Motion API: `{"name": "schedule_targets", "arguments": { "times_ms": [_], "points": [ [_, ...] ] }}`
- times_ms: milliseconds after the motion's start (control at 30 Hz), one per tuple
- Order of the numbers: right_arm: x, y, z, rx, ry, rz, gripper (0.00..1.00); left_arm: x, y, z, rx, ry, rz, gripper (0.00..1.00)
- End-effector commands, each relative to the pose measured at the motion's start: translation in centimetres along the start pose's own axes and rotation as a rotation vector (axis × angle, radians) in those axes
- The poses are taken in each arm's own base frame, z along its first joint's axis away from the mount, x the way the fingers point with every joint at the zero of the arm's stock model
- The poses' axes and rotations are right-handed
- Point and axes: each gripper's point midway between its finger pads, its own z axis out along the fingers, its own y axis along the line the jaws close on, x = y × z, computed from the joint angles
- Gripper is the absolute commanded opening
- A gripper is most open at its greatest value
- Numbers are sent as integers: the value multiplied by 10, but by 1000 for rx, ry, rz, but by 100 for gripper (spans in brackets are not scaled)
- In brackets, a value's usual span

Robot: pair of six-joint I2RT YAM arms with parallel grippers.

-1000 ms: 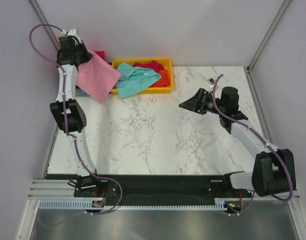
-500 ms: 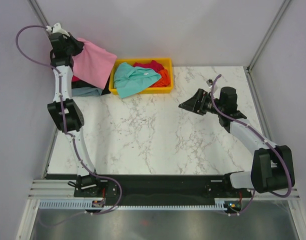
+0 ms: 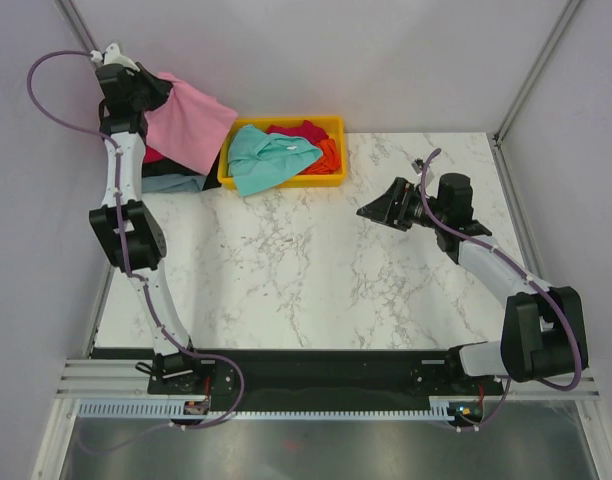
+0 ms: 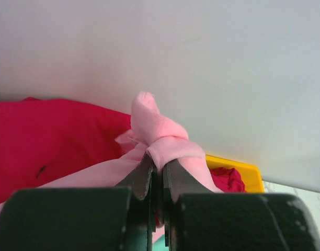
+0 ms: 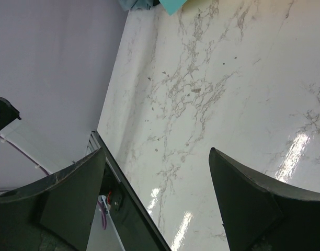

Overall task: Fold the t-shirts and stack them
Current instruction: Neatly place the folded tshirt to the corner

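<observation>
My left gripper should rise toward the back wall, then go down over the crimson tee [image 3: 153, 155] and let go, because the pink t-shirt slants toward the yellow tray [image 3: 286, 181].
My left gripper [image 3: 156, 95] is raised high at the far left corner, shut on the light pink t-shirt [image 3: 189, 124], which hangs from it over a small stack of a crimson tee [image 3: 153, 155] and a grey-blue tee [image 3: 176, 182]. In the left wrist view the jaws pinch a bunched fold of the pink t-shirt [image 4: 162, 138], with the crimson tee [image 4: 50, 136] behind. A teal tee [image 3: 271, 156], a red tee [image 3: 304, 130] and an orange tee [image 3: 329, 154] lie in the yellow tray [image 3: 286, 181]. My right gripper [image 3: 371, 212] is open and empty above the marble table [image 3: 316, 270].
The yellow tray stands at the back of the table, its corner showing in the left wrist view [image 4: 238, 164]. The white back wall is close behind the left gripper. The right wrist view looks down on the marble top [image 5: 212, 89] and its front rail [image 5: 123, 198].
My left gripper rose and swung back and left with the pink t-shirt, raising it higher over the stack. The right arm barely moved.
</observation>
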Motion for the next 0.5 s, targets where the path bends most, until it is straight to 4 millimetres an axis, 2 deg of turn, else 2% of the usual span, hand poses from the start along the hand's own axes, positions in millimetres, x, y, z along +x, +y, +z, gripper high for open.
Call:
{"name": "schedule_targets", "arguments": {
  "times_ms": [0,167,200,300,467],
  "points": [
    [-19,18,-2,-31,-43,-83,88,-86,-75,-50,149,-191,49,2],
    [-19,19,-3,-31,-45,-90,88,-77,-78,-62,136,-163,29,2],
    [-20,20,-4,-31,-48,-93,88,-80,-82,-68,140,-169,30,2],
    [-20,21,-4,-31,-46,-92,88,-76,-89,-72,143,-164,53,2],
    [-20,20,-4,-31,-45,-93,89,-83,-94,-73,143,-175,75,2]
  ]
}}
